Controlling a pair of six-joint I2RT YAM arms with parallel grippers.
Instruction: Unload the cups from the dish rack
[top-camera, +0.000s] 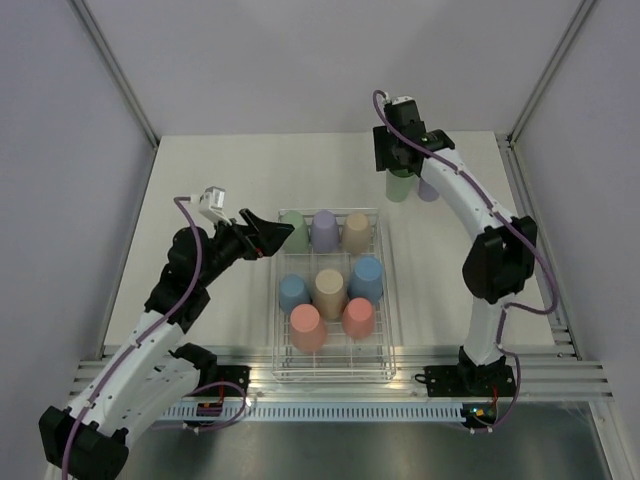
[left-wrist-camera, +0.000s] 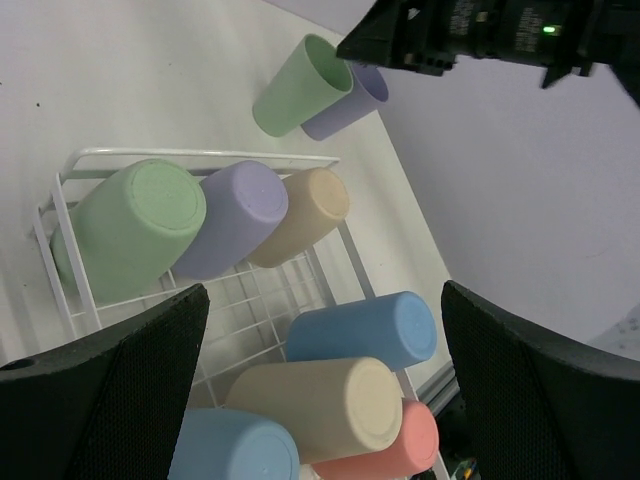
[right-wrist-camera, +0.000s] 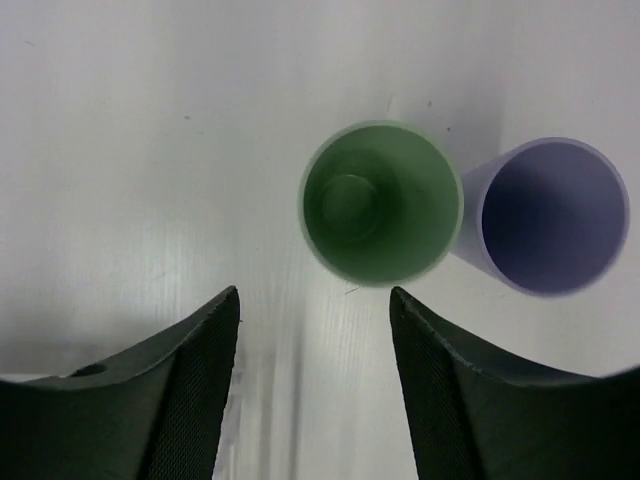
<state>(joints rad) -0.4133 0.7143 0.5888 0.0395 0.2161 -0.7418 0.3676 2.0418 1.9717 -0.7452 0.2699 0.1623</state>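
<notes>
I will move my left gripper to the right in the top view next, because the racked green cup is there. I will tilt my fingers down over the cup's upturned base (top-camera: 293, 220) (left-wrist-camera: 170, 195).
The clear dish rack (top-camera: 384, 300) sits mid-table and holds several upside-down cups: green (top-camera: 292, 229), purple (top-camera: 324, 229), beige (top-camera: 357, 229), two blue, another beige and two coral. My left gripper (top-camera: 278, 238) is open and empty, at the rack's left far corner beside the green cup. In the left wrist view the open left gripper (left-wrist-camera: 325, 400) frames a beige cup (left-wrist-camera: 330, 405) and a blue cup (left-wrist-camera: 365, 335). My right gripper (top-camera: 402, 165) is open and empty above an upright green cup (right-wrist-camera: 380, 200), which stands on the table touching an upright purple cup (right-wrist-camera: 553, 213).
The rack's white wire rim (left-wrist-camera: 190, 153) shows in the left wrist view. The two upright cups (top-camera: 428, 190) stand near the back right of the table. Grey walls close the table at the back and sides; a metal rail runs along the near edge.
</notes>
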